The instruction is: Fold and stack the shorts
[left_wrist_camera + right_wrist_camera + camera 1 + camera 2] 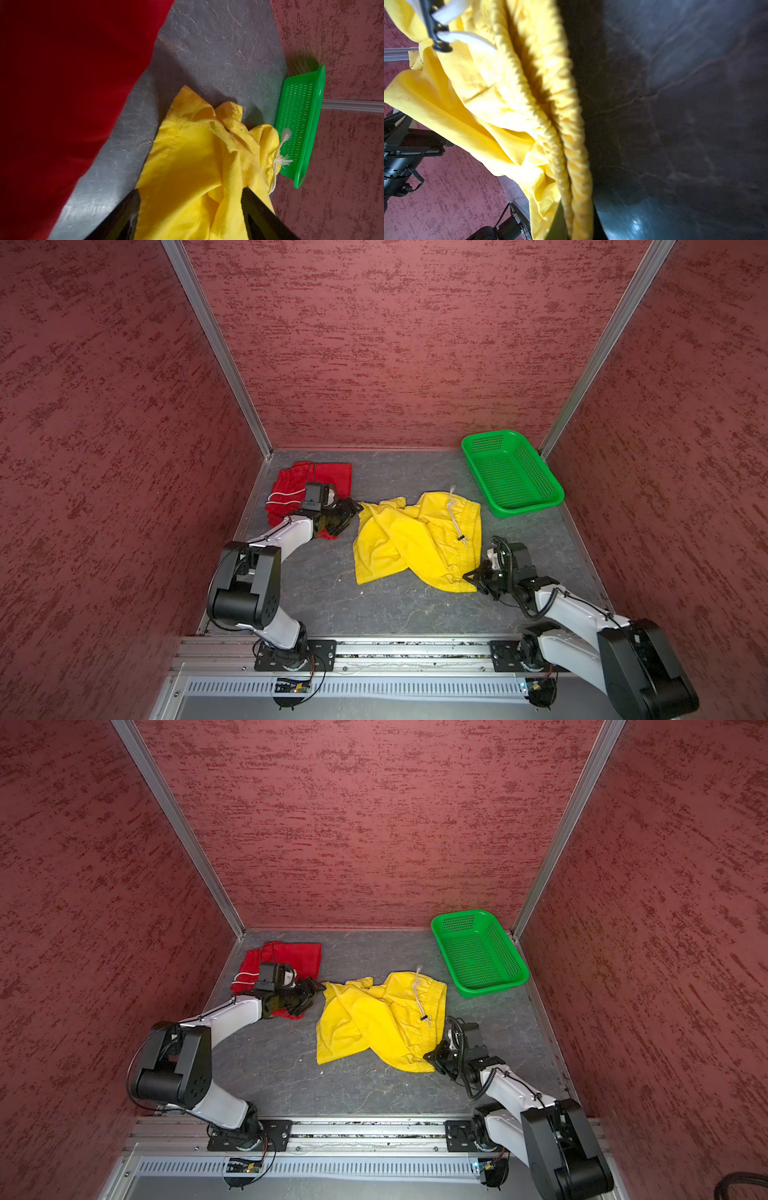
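I will next turn my left gripper and slide it outward to close on the yellow shorts' far leg corner [365,506] [186,98], because that lies outward of its open fingers.
The yellow shorts [407,539] [365,1019] lie crumpled mid-table, waistband toward the right. My right gripper [471,577] [430,1056] is shut on the near end of that elastic waistband; the right wrist view shows the gathered band [571,145] pinched at the gripper [577,228]. My left gripper [356,506] [320,986] is open at the shorts' far-left leg corner. In the left wrist view its gripper [190,193] straddles yellow cloth [187,166] without closing on it. The red shorts [328,477] [299,957] [62,83] lie folded at the back left, partly hidden under the left arm.
A green perforated basket [507,481] [478,961] [297,124] stands in the back right corner with nothing in it. Red textured walls close in three sides. Bare grey tabletop [332,593] lies in front of the yellow shorts. An aluminium rail carries both arm bases along the near edge.
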Controlling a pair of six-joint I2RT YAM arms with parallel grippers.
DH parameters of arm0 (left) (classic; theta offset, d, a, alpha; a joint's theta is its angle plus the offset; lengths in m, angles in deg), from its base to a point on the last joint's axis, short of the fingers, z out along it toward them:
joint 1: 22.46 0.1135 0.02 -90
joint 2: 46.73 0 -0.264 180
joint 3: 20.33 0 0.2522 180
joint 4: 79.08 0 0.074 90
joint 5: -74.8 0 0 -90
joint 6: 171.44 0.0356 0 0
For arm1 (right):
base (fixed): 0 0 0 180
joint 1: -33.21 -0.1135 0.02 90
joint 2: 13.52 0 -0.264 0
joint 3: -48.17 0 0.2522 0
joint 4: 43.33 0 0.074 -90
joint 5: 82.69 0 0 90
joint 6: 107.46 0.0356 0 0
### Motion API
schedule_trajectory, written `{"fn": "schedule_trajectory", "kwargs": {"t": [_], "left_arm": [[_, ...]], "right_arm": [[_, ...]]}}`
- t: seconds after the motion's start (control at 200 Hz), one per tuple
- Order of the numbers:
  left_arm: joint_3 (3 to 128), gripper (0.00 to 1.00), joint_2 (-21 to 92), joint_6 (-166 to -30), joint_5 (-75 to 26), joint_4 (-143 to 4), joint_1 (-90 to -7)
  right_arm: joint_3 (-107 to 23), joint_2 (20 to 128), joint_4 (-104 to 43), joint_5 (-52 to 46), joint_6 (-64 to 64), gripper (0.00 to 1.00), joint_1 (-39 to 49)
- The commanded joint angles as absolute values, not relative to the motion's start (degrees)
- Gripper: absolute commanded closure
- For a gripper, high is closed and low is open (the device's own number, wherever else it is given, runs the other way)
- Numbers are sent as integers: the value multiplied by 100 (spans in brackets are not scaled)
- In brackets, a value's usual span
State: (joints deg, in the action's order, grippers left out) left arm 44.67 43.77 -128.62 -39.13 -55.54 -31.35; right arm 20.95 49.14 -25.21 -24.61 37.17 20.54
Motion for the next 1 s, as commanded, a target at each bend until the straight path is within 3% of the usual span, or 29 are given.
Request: {"fn": "schedule_trajectory", "kwargs": {"t": [0.0,0.366,0.832,0.932,0.997], "left_arm": [[4746,23,4510,-13776,-3466,-5542,-3300],[5308,32,5219,-15233,-3217,-5443,-3380],[6084,41,6292,-15569,-3247,-5456,-3509],[6210,51,6499,-15593,-3264,-5456,-3589],[6253,64,6583,-15601,-3300,-5492,-3612]], "right_arm": [[1964,4950,-2622,-2396,3807,100,2073],[1959,4801,-2676,-2451,3892,100,2077],[1989,4818,-2785,-2521,3956,100,2073],[1994,4802,-2826,-2521,3992,100,2073],[1999,4776,-2825,-2521,4002,100,2073]]}}
